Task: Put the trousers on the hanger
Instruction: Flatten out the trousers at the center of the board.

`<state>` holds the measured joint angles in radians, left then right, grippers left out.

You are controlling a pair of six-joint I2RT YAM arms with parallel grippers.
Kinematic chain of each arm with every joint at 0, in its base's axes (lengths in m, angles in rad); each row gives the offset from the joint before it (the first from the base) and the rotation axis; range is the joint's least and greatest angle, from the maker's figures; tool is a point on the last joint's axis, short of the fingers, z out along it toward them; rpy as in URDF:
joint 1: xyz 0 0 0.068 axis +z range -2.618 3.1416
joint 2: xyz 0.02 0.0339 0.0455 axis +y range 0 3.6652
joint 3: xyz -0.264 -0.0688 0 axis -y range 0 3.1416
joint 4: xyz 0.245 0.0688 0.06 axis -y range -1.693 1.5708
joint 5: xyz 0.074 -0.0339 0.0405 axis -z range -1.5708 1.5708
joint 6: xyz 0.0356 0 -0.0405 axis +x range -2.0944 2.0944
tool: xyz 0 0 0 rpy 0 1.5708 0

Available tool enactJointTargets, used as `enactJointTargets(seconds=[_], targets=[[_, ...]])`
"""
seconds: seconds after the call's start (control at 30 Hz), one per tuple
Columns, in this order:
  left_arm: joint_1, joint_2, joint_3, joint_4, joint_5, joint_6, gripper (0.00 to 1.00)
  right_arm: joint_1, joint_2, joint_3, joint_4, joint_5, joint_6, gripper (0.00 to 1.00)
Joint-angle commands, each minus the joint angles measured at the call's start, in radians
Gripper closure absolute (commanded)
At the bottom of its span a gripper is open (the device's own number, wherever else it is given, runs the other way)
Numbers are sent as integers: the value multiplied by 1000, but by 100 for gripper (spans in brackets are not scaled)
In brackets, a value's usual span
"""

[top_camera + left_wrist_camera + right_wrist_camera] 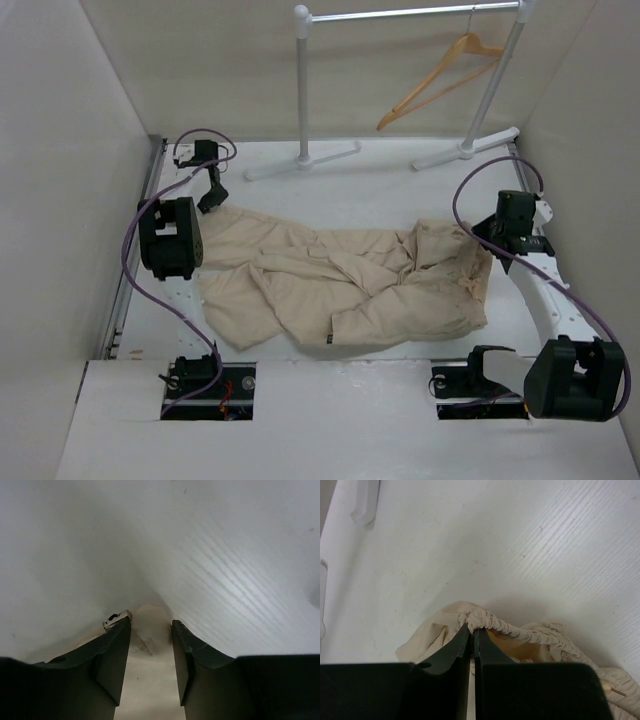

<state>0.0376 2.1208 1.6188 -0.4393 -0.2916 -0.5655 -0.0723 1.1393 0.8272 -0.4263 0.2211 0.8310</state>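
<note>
I should pull my right gripper outward onto the bare tabletop between it and the rack's white foot. Then I should release the waistband, as the trousers lie crumpled.
The beige trousers (340, 285) lie crumpled across the middle of the table. My left gripper (212, 198) is down at their far-left end. In the left wrist view its fingers stand apart, and my left gripper (151, 622) has flat trousers (150, 680) cloth showing in the gap. My right gripper (492, 238) is at the right end. In the right wrist view my right gripper (474, 629) is shut on the gathered waistband of the trousers (530, 635). The wooden hanger (440, 78) hangs tilted from the rack's bar at the back right.
The white rack (302, 80) stands at the back on two feet (305, 160), one of which shows as a white foot (365, 505) in the right wrist view. White walls (70, 150) close in the table on the left, right and back.
</note>
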Motion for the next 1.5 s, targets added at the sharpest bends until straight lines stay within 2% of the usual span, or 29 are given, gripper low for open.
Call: enactJointTargets(seconds=[0.0, 0.07, 0.13, 0.3, 0.6, 0.73, 0.83, 0.93, 1.03, 1.1, 1.17, 1.2, 1.23, 1.3, 1.37, 1.4, 1.43, 1.47], targets=[[-5, 14, 26, -49, -15, 16, 73, -22, -24, 46, 95, -11, 10, 95], [-5, 13, 39, -61, -36, 10, 91, -54, -32, 36, 124, -15, 13, 95], [11, -24, 39, -61, -95, -23, 96, -95, -17, 33, 147, -20, 14, 95], [98, -120, 56, -42, -119, -86, 99, -217, 89, 56, 205, -87, 33, 95], [149, -220, 52, 36, -107, -166, 98, -290, 244, 150, 259, -83, 39, 95], [150, -220, 84, 97, -84, -178, 97, -312, 315, 205, 290, -68, 49, 95], [147, -138, 186, 91, -84, -177, 96, -324, 405, 277, 311, -74, 60, 95], [149, -27, 285, 100, -51, -175, 93, -321, 537, 403, 298, -83, 57, 91], [147, 22, 337, 108, -23, -168, 78, -315, 586, 457, 291, -71, 72, 81], [143, 7, 339, 141, 6, -149, 61, -307, 588, 484, 279, -78, 88, 60], [134, -54, 294, 155, 40, -148, 43, -283, 533, 492, 241, -69, 86, 34], [127, -103, 244, 160, 52, -152, 37, -265, 493, 487, 224, -65, 80, 25], [115, -161, 178, 160, 55, -155, 35, -239, 446, 469, 207, -65, 80, 19], [82, -305, -9, 160, 54, -154, 34, -179, 329, 399, 189, -62, 77, 15], [48, -476, -237, 149, 36, -160, 37, -95, 196, 284, 198, -49, 83, 18], [32, -560, -351, 139, 19, -174, 39, -38, 133, 224, 201, -40, 85, 25], [19, -646, -458, 123, 8, -192, 40, 19, 76, 170, 201, -31, 91, 38], [9, -709, -532, 107, 3, -201, 42, 80, 35, 124, 199, -29, 103, 56]])
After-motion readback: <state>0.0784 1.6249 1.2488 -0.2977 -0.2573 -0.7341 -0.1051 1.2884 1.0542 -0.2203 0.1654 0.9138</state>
